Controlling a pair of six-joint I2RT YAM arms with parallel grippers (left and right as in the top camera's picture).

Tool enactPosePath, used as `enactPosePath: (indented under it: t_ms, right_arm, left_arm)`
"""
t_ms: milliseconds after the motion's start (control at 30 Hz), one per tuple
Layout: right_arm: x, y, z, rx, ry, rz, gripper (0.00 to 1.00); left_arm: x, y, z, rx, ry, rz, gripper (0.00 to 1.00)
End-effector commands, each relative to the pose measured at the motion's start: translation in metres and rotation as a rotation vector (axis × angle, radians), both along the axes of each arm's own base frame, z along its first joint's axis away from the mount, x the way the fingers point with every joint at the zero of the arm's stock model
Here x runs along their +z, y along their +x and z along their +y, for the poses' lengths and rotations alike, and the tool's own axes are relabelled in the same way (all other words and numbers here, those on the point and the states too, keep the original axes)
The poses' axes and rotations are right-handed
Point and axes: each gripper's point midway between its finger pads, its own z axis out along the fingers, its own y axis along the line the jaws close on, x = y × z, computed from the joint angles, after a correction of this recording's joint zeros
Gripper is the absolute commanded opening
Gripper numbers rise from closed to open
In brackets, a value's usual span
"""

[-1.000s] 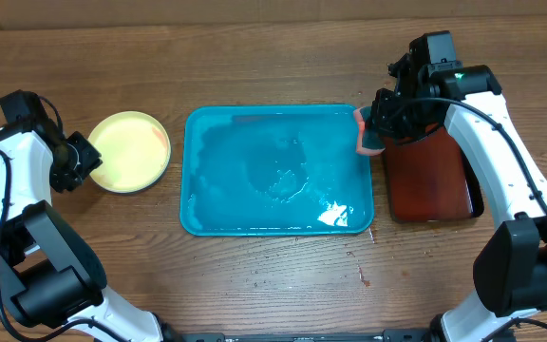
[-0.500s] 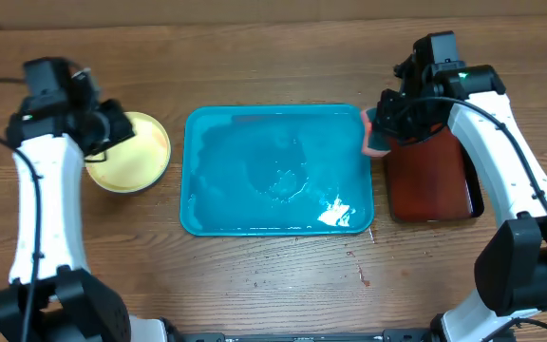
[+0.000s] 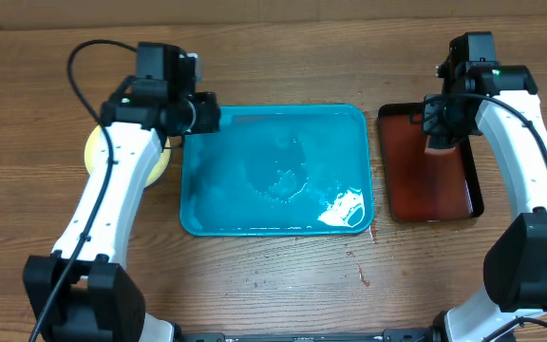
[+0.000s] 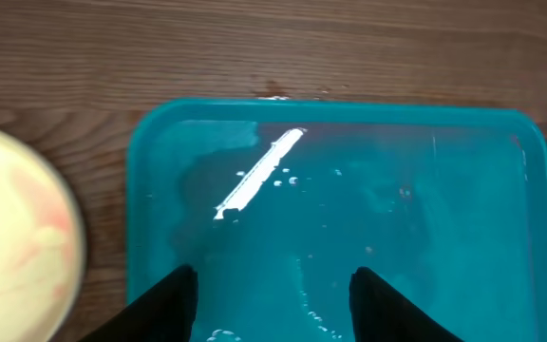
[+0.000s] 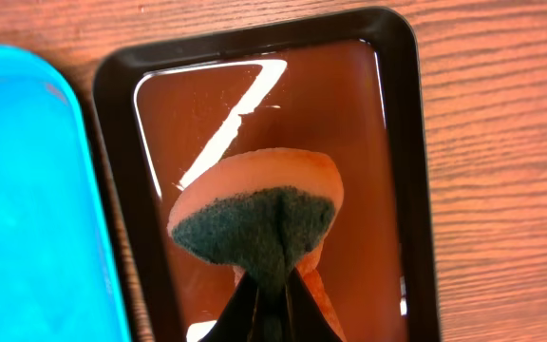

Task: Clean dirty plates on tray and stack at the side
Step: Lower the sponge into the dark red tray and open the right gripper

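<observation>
My right gripper should move down toward the wet bottom of the dark red tray and release the orange sponge there, because that bottom is just below the gripper.
The teal tray [image 3: 273, 171] lies mid-table, wet and holding no plates; it fills the left wrist view [image 4: 349, 190]. A pale yellow-rimmed plate [image 3: 93, 154] lies left of it, mostly hidden under my left arm; a faint red smear shows on it in the left wrist view [image 4: 17, 247]. I cannot tell how many plates are stacked there. My left gripper [image 3: 202, 119] [image 4: 273, 299] is open and empty above the tray's rear left part. My right gripper [image 3: 440, 144] [image 5: 272, 285] is shut on an orange sponge with a dark green scrub face [image 5: 254, 209], over the dark red tray.
The narrow dark red, black-rimmed tray [image 3: 430, 190] [image 5: 349, 114] lies right of the teal tray, nearly touching it. Small red specks mark the wood in front of the teal tray [image 3: 364, 277]. Bare wooden table surrounds both trays.
My left arm swung right from beside the plate to above the teal tray's rear left part. My right gripper carried the sponge from the teal tray's right edge to over the dark red tray.
</observation>
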Motion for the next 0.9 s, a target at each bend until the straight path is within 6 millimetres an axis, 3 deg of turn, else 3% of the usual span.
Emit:
enactPosePath:
  t_ms: [0,100,333,500,567,667,700,767,867]
  right_arm:
    - [-0.013,0.002,-0.009,0.087,-0.031,0.038,0.04]
    - [-0.033,0.0,-0.003,0.136,0.032,0.066,0.04]
    - [-0.078,-0.012,-0.009,0.124,0.043,0.079,0.04]
    - [-0.098,-0.018,-0.009,0.152,0.035,0.077,0.06]
    - [-0.099,-0.017,-0.008,0.152,0.036,0.074,0.12]
    - [-0.096,-0.015,-0.009,0.15,0.035,0.067,0.4]
    - [-0.095,-0.014,-0.009,0.145,0.036,0.065,0.44]
    - [-0.087,-0.011,-0.009,0.119,0.041,0.061,0.47]
    - [-0.061,-0.004,-0.01,0.094,0.047,0.048,0.51]
  left_arm:
    - [-0.007,0.002,-0.012,-0.042,0.019,0.002,0.56]
    - [-0.013,0.002,-0.021,-0.064,0.022,0.015,0.62]
    - [-0.03,0.003,-0.024,-0.068,0.027,0.054,0.7]
    - [-0.033,0.003,-0.024,-0.069,0.028,0.062,0.78]
    - [-0.033,0.004,-0.024,-0.069,0.028,0.058,0.83]
    - [-0.031,0.007,-0.024,-0.069,0.026,0.046,1.0]
    - [-0.031,0.007,-0.024,-0.069,0.025,0.043,1.0]
    - [-0.031,0.008,-0.025,-0.069,0.025,0.04,1.0]
    - [-0.031,0.008,-0.025,-0.069,0.025,0.041,1.0]
